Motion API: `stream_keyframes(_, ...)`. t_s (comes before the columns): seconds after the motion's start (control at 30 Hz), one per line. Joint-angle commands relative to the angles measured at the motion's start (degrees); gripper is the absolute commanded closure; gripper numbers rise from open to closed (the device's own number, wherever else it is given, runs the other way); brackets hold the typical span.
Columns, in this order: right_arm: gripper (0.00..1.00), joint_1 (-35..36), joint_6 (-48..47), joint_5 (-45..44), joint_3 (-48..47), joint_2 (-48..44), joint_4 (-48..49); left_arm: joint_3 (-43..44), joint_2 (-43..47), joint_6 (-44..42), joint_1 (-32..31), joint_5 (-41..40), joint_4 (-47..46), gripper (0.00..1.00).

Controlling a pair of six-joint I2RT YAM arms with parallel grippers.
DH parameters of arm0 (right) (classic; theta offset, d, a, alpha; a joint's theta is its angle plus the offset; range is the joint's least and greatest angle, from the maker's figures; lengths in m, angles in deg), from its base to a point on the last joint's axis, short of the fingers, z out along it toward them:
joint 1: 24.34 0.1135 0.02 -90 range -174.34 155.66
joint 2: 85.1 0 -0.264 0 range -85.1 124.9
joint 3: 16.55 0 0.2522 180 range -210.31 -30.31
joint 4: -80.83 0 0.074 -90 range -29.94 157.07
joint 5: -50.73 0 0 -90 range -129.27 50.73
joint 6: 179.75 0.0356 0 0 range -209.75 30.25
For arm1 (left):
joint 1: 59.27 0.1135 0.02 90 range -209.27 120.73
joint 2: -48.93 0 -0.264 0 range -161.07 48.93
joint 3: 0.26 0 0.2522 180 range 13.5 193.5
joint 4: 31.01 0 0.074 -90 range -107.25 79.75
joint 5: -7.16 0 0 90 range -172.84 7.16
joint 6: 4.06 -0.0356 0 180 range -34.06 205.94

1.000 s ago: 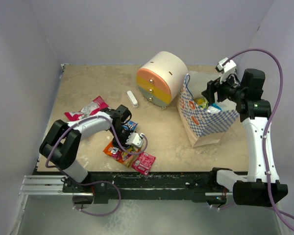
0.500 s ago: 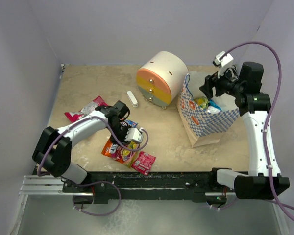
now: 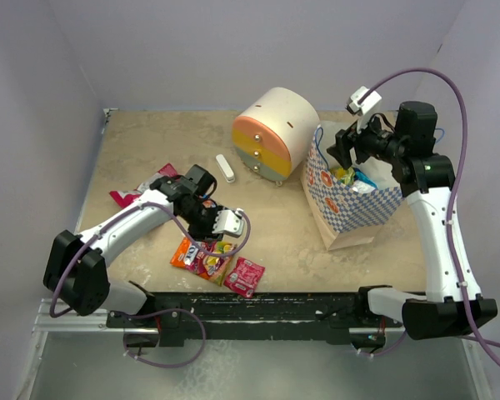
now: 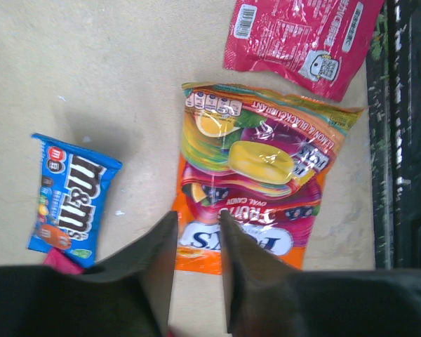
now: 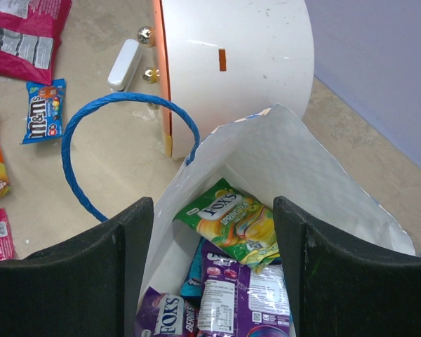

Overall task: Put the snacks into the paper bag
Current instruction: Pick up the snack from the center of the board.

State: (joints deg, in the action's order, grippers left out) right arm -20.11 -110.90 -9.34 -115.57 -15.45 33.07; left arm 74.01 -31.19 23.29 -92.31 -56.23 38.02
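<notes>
My left gripper lowers and shifts along the Fox's candy packet toward its end by the pink packet next, spreading its fingers because their gap is narrow.
My left gripper [image 3: 210, 233] [image 4: 196, 219] hovers over the near edge of an orange Fox's candy packet [image 4: 259, 175] [image 3: 202, 257]. Its jaws stand a narrow gap apart with nothing between them. A blue M&M's packet [image 4: 67, 200] lies behind it and a pink packet [image 4: 302, 35] [image 3: 244, 277] to its right. My right gripper [image 3: 343, 157] [image 5: 212, 203] is partly open and empty above the mouth of the paper bag [image 3: 350, 208] [image 5: 266, 161]. Inside lie a green packet [image 5: 235, 221] and purple packets [image 5: 245, 302].
The cream round drawer unit [image 3: 275, 133] [image 5: 231, 63] stands just left of the bag, with a small white stick [image 3: 225, 167] beside it. Pink and silver packets [image 3: 142, 187] lie at the left. The bag's blue cord handle [image 5: 126, 102] loops out toward the drawers.
My left arm has stretched out and its gripper has drawn back a little from the packets. My right gripper has swung left, over the bag's mouth.
</notes>
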Motion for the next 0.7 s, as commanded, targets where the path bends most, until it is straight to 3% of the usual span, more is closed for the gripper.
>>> stream_keyframes(0.0, 0.29, 0.35, -0.77, 0.63, -0.04, -2.45, 1.54, -1.57, -1.69, -1.74, -0.14, 2.67, -0.37, 0.39)
stream_keyframes(0.13, 0.29, 0.34, -0.96, 0.04, 1.27, -3.25, 1.71, -3.95, -1.72, -4.34, -0.29, 4.56, -3.05, 0.1)
stream_keyframes(0.23, 0.29, 0.34, -0.91, -0.02, 1.88, -3.7, 1.99, -4.0, -4.53, -4.43, -0.8, 6.07, -4.97, 0.07)
stream_keyframes(0.5, 0.29, 0.34, -0.93, -0.36, 3.19, -4.4, 2.31, -1.64, -14.94, -2.32, -2.97, 7.22, -7.33, 0.17)
stream_keyframes(0.57, 0.29, 0.34, -1.05, -0.7, 3.53, -4.72, 2.43, -1.02, -16.72, -1.54, -3.36, 7.24, -6.91, 0.24)
stream_keyframes(0.67, 0.29, 0.35, -1.09, -0.95, 4.05, -5.04, 2.61, -0.1, -18.18, 0.14, -3.44, 7.02, -6.13, 0.42)
